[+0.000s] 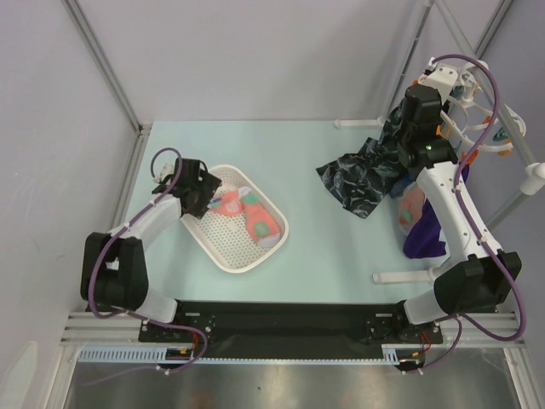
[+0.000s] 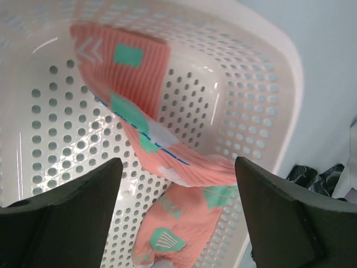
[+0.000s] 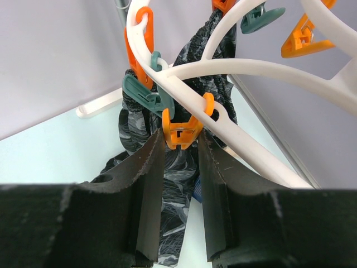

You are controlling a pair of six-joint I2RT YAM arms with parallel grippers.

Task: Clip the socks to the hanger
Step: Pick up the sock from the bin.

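My left gripper will next lower its open fingers into the basket point(image 1: 223, 260) and close them across the raised blue-striped fold point(image 1: 215, 203). The salmon-pink sock lies below the fold.
Two salmon-pink socks point(image 1: 243, 213) with green and white patches lie in a white perforated basket point(image 1: 223, 260). My left gripper point(image 1: 204, 200) hovers open over them; in the left wrist view its jaws point(image 2: 178, 164) stand wide on either side of the lower sock point(image 2: 178, 223), not touching it. Another salmon sock point(image 1: 412, 209) lies by the purple garment. The white hanger point(image 1: 477, 128) hangs at the far right. My right gripper point(image 3: 181, 142) is shut on an orange peg point(image 3: 181, 131) hanging from the hanger's frame point(image 3: 251, 70).
A dark navy patterned cloth point(image 1: 362, 175) lies right of centre and hangs behind the pegs point(image 3: 178, 167). A purple garment point(image 1: 426, 239) lies by the right arm. Teal pegs point(image 3: 142, 92) and more orange pegs hang close by. White stand feet and metal posts frame the table.
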